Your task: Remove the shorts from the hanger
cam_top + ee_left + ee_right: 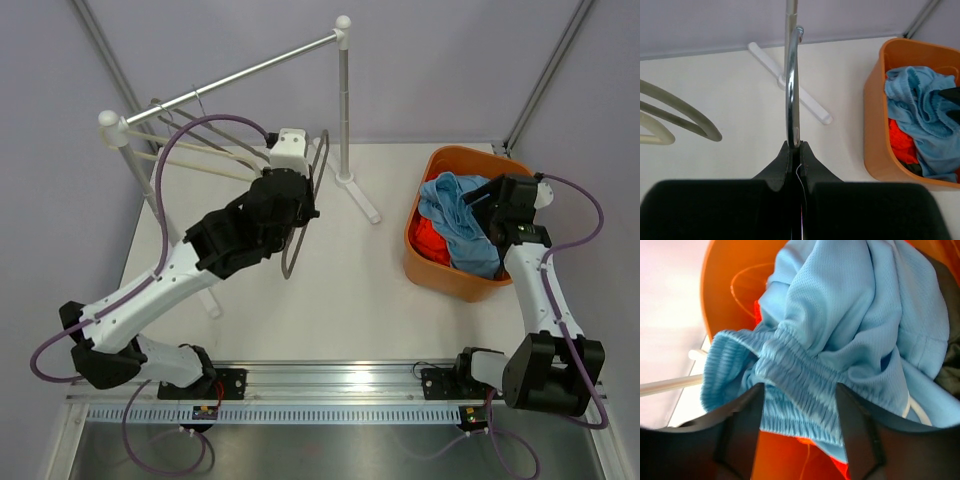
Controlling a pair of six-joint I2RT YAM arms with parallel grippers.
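Observation:
My left gripper has to go outward and to its left in the top view to the silver bar (222, 84), hang the bare hanger over it by its hook and let go.
The light blue shorts (462, 225) (926, 117) (850, 315) lie crumpled on top in the orange basket (440, 275). Bright orange shorts (428, 238) (900, 142) show beneath them, and a dark olive bit (913, 169) peeks out at the basket's near side. My right gripper (482, 202) (800, 390) hangs over the basket with its jaws open. The blue elastic waistband sits loose between them. My left gripper (300, 200) (796, 145) is shut on the metal hook (791, 85) of a bare dark hanger (300, 235) held above the table.
A clothes rack stands at the back, with a silver rail (250, 72), a post (345, 110) and a white foot (800, 92). Bare pale hangers (190, 150) (685, 117) hang at its left end.

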